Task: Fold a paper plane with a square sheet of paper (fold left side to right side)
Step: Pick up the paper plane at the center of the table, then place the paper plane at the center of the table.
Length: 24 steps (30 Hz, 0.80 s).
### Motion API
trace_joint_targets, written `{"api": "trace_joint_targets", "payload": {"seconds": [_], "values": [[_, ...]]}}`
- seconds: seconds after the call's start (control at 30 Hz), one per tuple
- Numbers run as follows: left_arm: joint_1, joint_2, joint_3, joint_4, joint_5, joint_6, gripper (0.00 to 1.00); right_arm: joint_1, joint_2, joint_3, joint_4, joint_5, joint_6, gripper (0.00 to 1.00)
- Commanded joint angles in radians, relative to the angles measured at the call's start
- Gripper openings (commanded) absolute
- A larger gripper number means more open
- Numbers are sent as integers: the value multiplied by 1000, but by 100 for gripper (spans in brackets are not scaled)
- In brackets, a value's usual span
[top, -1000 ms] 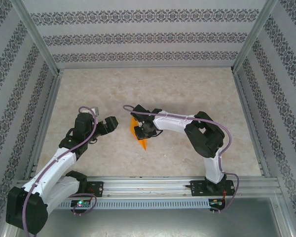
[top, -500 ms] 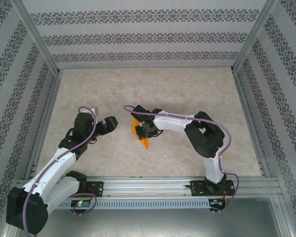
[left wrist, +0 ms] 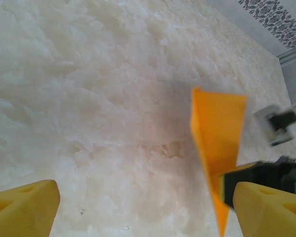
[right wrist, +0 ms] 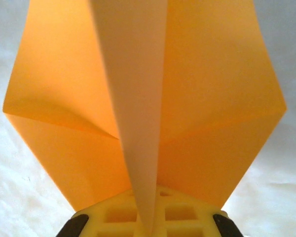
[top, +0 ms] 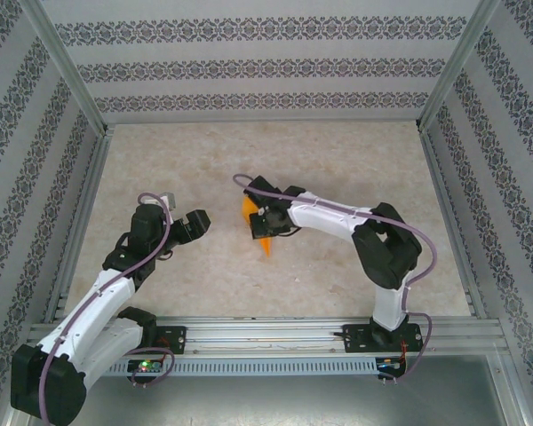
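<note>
The paper plane (top: pixel 266 245) hangs above the table; my right gripper should next carry it outward, lower it onto the bare tabletop middle and release it.
The orange square sheet of paper is folded into a narrow pointed wedge, the paper plane (top: pixel 266 245), held near the middle of the table. My right gripper (top: pixel 265 222) is shut on it. In the right wrist view the pads (right wrist: pixel 123 215) pinch its central crease, and the two wings (right wrist: pixel 214 98) spread to either side. My left gripper (top: pixel 200 222) is open a short way to the left of the paper, apart from it. In the left wrist view the plane (left wrist: pixel 217 128) stands on edge by the right fingertip (left wrist: pixel 271 210), and nothing lies between the fingers of my left gripper (left wrist: pixel 148 217).
The marbled tabletop (top: pixel 204 169) is boxed in by patterned walls (top: pixel 266 67) and aluminium posts (top: pixel 67 67). A metal rail (top: pixel 266 333) with the arm bases runs along the near edge.
My right gripper has closed tighter on the paper and shifted slightly right and away with it. The left arm has hardly moved.
</note>
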Motion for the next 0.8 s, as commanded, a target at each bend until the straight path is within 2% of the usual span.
{"api": "trace_joint_targets", "payload": {"seconds": [0.0,0.17,0.37,0.57,0.77], "values": [[19,-26,15,-42,-3,37,91,-63,-23,54,-33,70,38,1],[21,-44,20,-74,-9,57,91,-140,65,186,-82,123,12,1],[24,-40,18,-77,7,58,92,-199,198,354,-140,129,-14,1],[28,-30,16,-85,24,57,92,-222,318,450,-179,92,-15,2],[27,-27,15,-84,25,51,92,-221,378,474,-190,78,-26,3]]}}
